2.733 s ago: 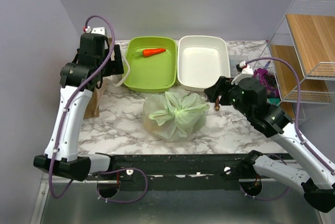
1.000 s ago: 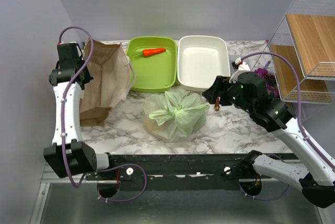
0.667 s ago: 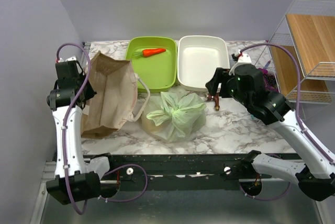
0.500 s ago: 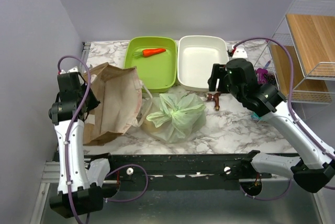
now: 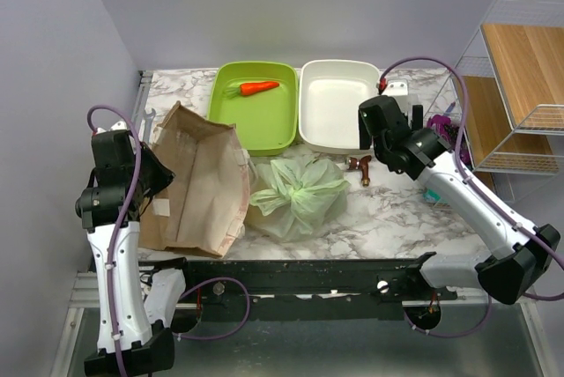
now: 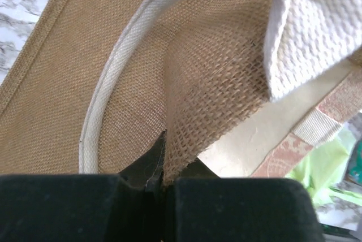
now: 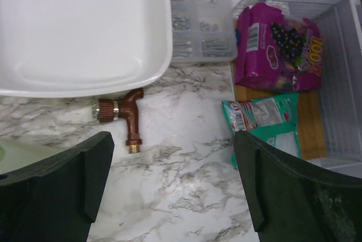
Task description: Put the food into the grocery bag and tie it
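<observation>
My right gripper will go right in the top view and down to the magenta packet, onto its exposed near edge (image 7: 261,81).
The grocery bag (image 5: 296,194) is a pale-green plastic bundle gathered at its top, lying mid-table. The food is hidden; only a vague yellowish shape shows through the plastic. My left gripper (image 5: 157,185) is shut on the edge of a brown burlap bag (image 5: 199,181), and the weave sits pinched between its jaws (image 6: 164,181). In that view a corner of the grocery bag (image 6: 325,165) shows at the right. My right gripper (image 5: 367,130) hovers by the white tray's right rim, open with nothing in it (image 7: 172,163), above bare marble.
A green tray (image 5: 280,135) holding an orange carrot (image 5: 258,88) and a white tray (image 5: 339,144) stand at the back. A brown tap fitting (image 7: 127,116) lies below the white tray (image 7: 85,33). A screw box (image 7: 201,27), a magenta packet (image 7: 277,47) and a teal packet (image 7: 263,123) sit right. A wire shelf (image 5: 515,86) stands far right.
My left arm has dragged the burlap bag forward and holds it beside the grocery bag. My right gripper has swung back toward the white tray and opened wider.
</observation>
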{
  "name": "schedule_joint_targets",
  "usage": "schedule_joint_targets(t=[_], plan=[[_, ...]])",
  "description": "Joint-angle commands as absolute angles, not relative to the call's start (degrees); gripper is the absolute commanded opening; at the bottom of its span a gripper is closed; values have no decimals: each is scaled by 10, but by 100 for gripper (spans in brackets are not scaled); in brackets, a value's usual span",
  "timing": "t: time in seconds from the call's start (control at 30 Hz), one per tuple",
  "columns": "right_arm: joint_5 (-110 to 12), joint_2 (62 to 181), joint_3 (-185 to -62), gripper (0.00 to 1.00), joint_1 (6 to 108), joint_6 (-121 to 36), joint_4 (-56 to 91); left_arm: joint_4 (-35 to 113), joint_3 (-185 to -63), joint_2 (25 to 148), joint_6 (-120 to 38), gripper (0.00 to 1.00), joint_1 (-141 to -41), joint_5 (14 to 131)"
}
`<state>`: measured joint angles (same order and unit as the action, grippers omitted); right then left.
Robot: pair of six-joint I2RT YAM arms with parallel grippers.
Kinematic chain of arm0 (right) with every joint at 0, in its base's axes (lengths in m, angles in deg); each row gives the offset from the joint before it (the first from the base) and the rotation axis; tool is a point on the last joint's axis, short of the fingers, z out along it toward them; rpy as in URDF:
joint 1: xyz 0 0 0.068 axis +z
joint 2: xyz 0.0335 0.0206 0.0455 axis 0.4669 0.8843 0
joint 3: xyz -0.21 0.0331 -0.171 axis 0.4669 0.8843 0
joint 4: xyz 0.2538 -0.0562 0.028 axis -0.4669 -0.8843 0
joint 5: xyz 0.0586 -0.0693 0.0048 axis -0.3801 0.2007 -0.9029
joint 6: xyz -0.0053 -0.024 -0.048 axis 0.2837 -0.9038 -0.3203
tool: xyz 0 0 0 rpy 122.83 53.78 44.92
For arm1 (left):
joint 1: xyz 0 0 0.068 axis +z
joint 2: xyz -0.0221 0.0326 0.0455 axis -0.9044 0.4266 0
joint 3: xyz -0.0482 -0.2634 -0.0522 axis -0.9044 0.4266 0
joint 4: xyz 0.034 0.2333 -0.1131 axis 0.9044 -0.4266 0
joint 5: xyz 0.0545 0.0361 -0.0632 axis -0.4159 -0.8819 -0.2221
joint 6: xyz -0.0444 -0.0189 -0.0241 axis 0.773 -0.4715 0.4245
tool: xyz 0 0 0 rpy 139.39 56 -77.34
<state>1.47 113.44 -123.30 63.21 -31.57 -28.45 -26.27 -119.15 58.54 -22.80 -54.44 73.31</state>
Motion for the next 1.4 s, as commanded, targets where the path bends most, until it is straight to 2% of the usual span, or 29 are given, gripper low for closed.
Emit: schedule_joint_targets(t=[0.0, 0.4, 0.73, 1.17, 1.37], plan=[[84, 1154, -1195, 95, 605, -327, -267, -279, -1224, 580, -185, 0, -551, 787], [76, 1267, -1144, 97, 469, -320, -155, -319, -1235, 576, -169, 0, -580, 826], [95, 1378, -1180, 98, 388, -339, -101, -353, -1271, 572, -185, 0, -599, 848], [109, 1443, -1186, 97, 323, -412, -22, -344, -1254, 554, -188, 0, -600, 868], [78, 1468, -1200, 92, 294, -412, -11, -339, -1254, 559, -189, 0, -600, 868]])
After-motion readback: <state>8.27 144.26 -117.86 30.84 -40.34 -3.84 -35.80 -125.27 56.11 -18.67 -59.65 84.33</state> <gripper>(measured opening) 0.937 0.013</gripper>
